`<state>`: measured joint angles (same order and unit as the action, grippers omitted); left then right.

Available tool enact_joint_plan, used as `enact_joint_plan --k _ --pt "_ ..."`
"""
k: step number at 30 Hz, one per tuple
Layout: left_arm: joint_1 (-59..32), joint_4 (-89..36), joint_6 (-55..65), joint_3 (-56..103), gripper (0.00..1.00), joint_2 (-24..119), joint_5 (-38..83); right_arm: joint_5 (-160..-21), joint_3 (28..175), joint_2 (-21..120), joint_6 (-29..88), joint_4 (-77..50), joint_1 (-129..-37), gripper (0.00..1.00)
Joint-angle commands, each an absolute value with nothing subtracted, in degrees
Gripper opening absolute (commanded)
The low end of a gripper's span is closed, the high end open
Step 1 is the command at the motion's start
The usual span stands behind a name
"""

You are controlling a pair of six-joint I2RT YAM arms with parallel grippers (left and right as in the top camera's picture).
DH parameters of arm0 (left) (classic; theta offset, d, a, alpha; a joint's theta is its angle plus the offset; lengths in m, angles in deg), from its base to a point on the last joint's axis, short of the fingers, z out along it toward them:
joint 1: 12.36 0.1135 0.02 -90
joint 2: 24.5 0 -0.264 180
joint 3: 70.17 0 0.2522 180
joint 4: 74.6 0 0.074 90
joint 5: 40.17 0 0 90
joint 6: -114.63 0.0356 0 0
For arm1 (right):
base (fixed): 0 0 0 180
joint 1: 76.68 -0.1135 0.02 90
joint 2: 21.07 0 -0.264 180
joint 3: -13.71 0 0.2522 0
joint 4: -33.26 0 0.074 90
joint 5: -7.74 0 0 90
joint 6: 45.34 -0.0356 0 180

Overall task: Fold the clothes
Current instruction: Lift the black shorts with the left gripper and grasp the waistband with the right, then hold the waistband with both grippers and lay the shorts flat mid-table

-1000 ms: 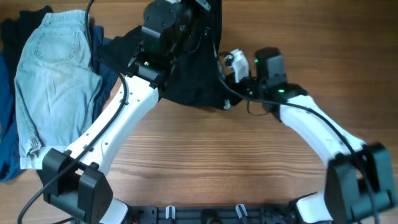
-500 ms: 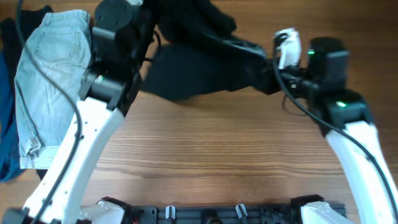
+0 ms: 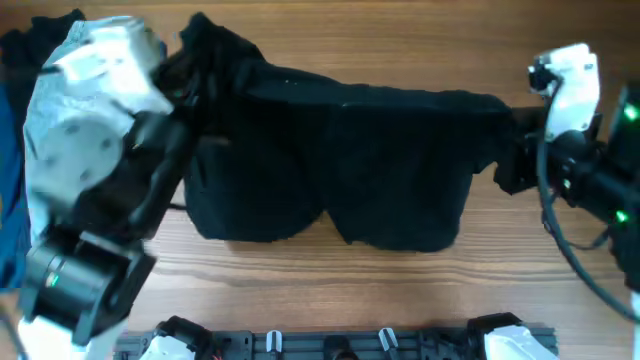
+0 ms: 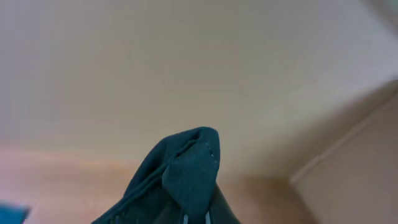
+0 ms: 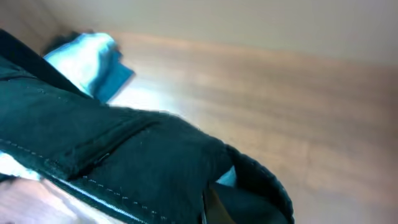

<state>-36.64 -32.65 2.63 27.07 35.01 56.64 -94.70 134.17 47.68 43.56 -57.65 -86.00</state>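
Observation:
My left gripper will move the waistband corner outward and down to the far wood and let go of it, because the legs droop toward the front of the table.
A black pair of shorts (image 3: 340, 160) hangs spread wide above the wooden table (image 3: 400, 40), stretched between my two arms. My left gripper (image 3: 190, 72) is shut on its upper left corner; in the left wrist view only a bunched fold of the dark fabric (image 4: 186, 180) shows, and it covers the fingers. My right gripper (image 3: 512, 165) is shut on the right corner. In the right wrist view the stitched hem of the shorts (image 5: 124, 162) runs across the jaws. The lower edge of the shorts droops toward the table's front.
A pile of other clothes lies at the table's left: light denim (image 3: 35, 170) partly hidden under my left arm, a blue garment (image 3: 8, 210) at the edge and a dark one (image 3: 30, 40) behind. The right wrist view shows that pile (image 5: 87, 62) far off.
Both arms rose and swung apart, pulling the black shorts from a heap at the back into a wide hanging span. The right gripper closed on its corner.

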Motion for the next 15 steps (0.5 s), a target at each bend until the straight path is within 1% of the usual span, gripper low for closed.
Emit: enact_joint_plan --k 1,4,7,9,15 --pt "-35.1 -30.6 1.4 28.0 0.04 43.8 64.5 -84.6 134.8 54.3 40.6 -59.3 -84.8 0.04" --pt "-35.1 -32.0 1.4 28.0 0.04 54.4 67.8 -82.0 134.8 65.1 40.7 -55.1 -84.8 0.04" --pt "-34.9 -36.9 1.5 28.0 0.04 62.6 69.3 -82.0 134.8 75.4 41.3 -47.4 -84.8 0.04" --pt "-34.5 -42.9 1.4 28.0 0.04 68.4 71.2 -82.0 134.8 83.3 41.7 -39.9 -84.6 0.04" --pt "-32.9 -59.3 1.4 28.0 0.04 80.8 71.2 -82.3 134.8 97.8 41.5 -20.9 -82.6 0.04"
